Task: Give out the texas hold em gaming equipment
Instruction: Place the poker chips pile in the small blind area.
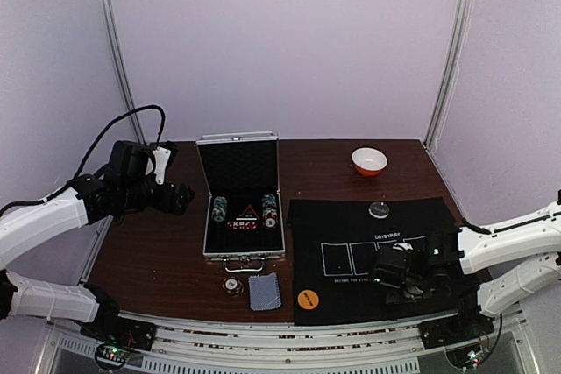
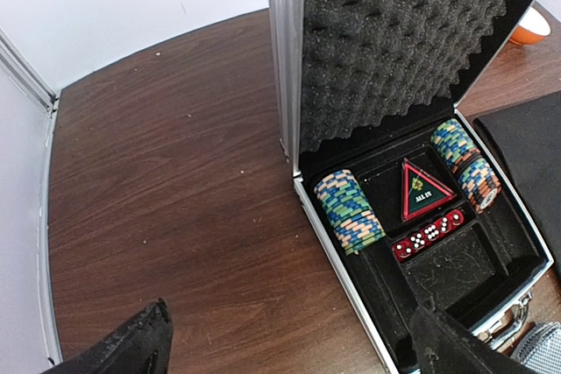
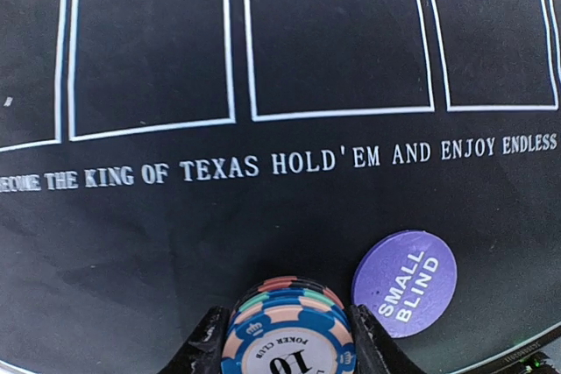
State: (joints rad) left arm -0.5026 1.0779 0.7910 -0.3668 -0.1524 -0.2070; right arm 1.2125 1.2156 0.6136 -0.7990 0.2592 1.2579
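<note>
The striped chips [image 3: 287, 346] go down slightly and leave my right gripper next, since the mat beside the SMALL BLIND disc lies just below the gripper.
My right gripper [image 3: 285, 314] is shut on a small stack of striped poker chips [image 3: 287, 346], held just over the black Texas Hold'em mat [image 3: 263, 216]. A purple SMALL BLIND disc [image 3: 405, 282] lies on the mat just right of it. In the top view this gripper [image 1: 409, 284] is at the mat's near right. An orange disc [image 1: 307, 299] and a dark disc [image 1: 379, 209] also lie on the mat. Grey-blue cards [image 1: 264, 291] and a small chip stack [image 1: 231, 285] sit before the case. My left gripper [image 1: 178, 197] hangs open left of the case, holding nothing.
The open silver case [image 2: 394, 41] holds two rolls of chips [image 2: 351, 212], a red ALL IN triangle [image 2: 425, 190] and red dice [image 2: 429, 236]. A white-and-orange bowl [image 1: 369, 160] stands at the back right. Bare brown tabletop [image 2: 175, 181] lies left of the case.
</note>
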